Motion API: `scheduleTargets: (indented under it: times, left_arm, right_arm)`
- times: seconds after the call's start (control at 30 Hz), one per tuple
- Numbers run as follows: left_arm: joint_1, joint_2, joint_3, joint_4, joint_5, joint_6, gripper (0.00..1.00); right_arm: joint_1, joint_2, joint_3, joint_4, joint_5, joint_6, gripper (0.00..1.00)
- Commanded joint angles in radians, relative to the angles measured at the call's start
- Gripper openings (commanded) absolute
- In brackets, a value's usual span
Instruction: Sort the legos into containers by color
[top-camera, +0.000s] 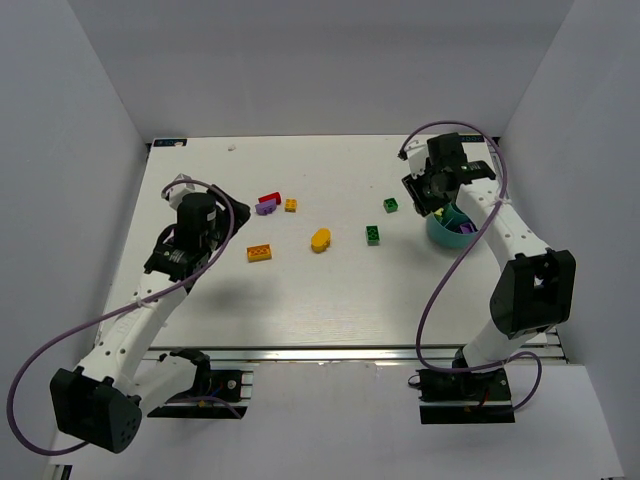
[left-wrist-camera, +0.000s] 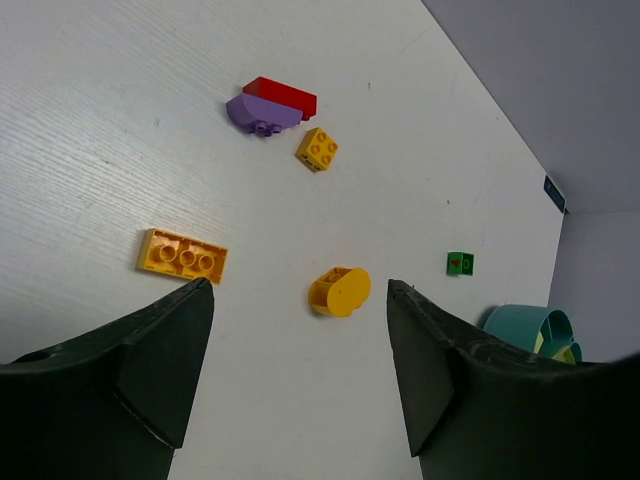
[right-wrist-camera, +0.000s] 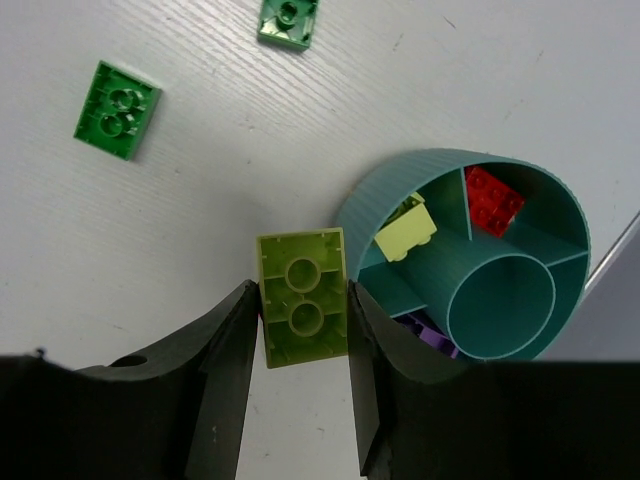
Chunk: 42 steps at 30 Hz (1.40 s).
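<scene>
My right gripper shifts across the rim of the teal bowl and over the section of the teal bowl next, where the pale lime brick already sits.
My right gripper (right-wrist-camera: 300, 310) is shut on a lime brick (right-wrist-camera: 302, 297), its hollow underside facing the camera, just left of the teal bowl (right-wrist-camera: 388, 190). The bowl (top-camera: 440, 236) has a central cup and holds a pale lime brick (right-wrist-camera: 405, 231), a red brick (right-wrist-camera: 492, 200) and a purple brick (right-wrist-camera: 430, 334). My left gripper (left-wrist-camera: 300, 375) is open and empty above the table. Ahead of it lie an oval orange-yellow brick (left-wrist-camera: 341, 291), an orange plate (left-wrist-camera: 182, 255), a small orange brick (left-wrist-camera: 316, 149), a red brick (left-wrist-camera: 282, 96) and a purple brick (left-wrist-camera: 262, 113).
Two green bricks (right-wrist-camera: 117, 110) (right-wrist-camera: 288, 22) lie on the table left of the bowl; they also show in the top view (top-camera: 372, 235) (top-camera: 391, 205). White walls enclose the table on three sides.
</scene>
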Motion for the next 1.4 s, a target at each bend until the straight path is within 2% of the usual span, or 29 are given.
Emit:
scheduleTargets:
  times: [0.0, 0.2, 0.3, 1.0, 1.2, 1.33, 1.37]
  left_arm:
    - [0.008, -0.011, -0.012, 0.023, 0.012, -0.009, 0.79]
    - [0.023, -0.017, -0.018, 0.017, 0.015, 0.001, 0.79]
    - [0.029, -0.014, -0.023, 0.027, 0.028, 0.000, 0.79]
    - [0.048, 0.003, -0.032, 0.038, 0.058, 0.001, 0.79]
    - [0.052, 0.000, -0.035, 0.034, 0.060, 0.001, 0.79]
    - [0.055, 0.002, -0.040, 0.038, 0.064, 0.003, 0.79]
    - [0.055, 0.002, -0.040, 0.038, 0.066, 0.001, 0.79]
  right_arm:
    - [0.000, -0.019, -0.017, 0.049, 0.098, 0.085, 0.00]
    - [-0.001, -0.017, -0.063, 0.130, 0.330, 0.118, 0.00]
    - [0.000, -0.014, -0.067, 0.139, 0.390, 0.117, 0.00]
    - [0.007, 0.079, -0.027, 0.184, 0.416, 0.109, 0.01]
    - [0.010, 0.090, -0.030, 0.201, 0.427, 0.097, 0.13]
    - [0.010, 0.086, -0.041, 0.205, 0.430, 0.086, 0.42]
    - [0.008, 0.086, -0.044, 0.207, 0.430, 0.085, 0.44]
